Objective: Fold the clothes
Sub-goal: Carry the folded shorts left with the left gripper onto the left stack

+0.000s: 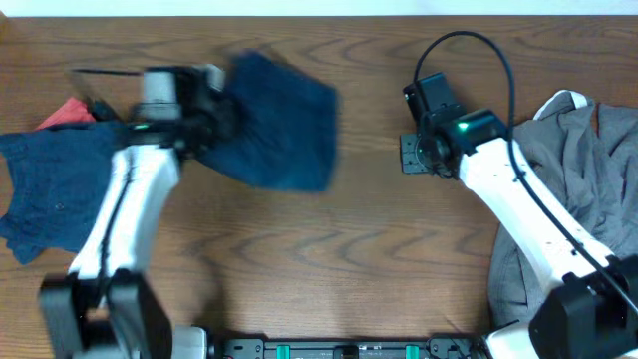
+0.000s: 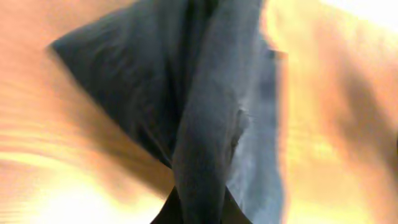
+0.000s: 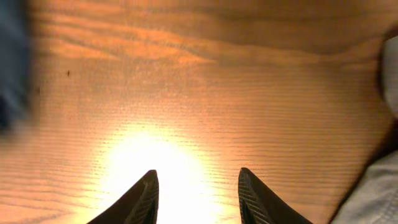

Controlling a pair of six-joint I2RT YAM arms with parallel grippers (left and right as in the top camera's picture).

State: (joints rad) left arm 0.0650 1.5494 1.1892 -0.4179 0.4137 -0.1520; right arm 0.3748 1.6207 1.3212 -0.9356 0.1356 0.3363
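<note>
My left gripper swings to the left in the overhead view over the heap of navy clothes [image 1: 58, 181] next and releases the garment, since similar ones lie there.
My left gripper [image 1: 221, 112] is shut on a navy blue garment [image 1: 284, 122], which hangs blurred above the table's back middle. In the left wrist view the navy fabric [image 2: 205, 124] runs bunched up from between my fingers [image 2: 200, 214]. More navy clothes [image 1: 50, 184] lie in a heap at the far left, with a red garment [image 1: 68, 113] peeking out behind them. A grey garment with white trim [image 1: 573, 189] lies at the right edge. My right gripper [image 1: 411, 155] is open and empty over bare wood [image 3: 196, 180].
The wooden table [image 1: 329, 249] spans the view. The grey garment's edge shows at the right of the right wrist view [image 3: 379, 193], and blurred navy fabric at its left edge [image 3: 11, 68].
</note>
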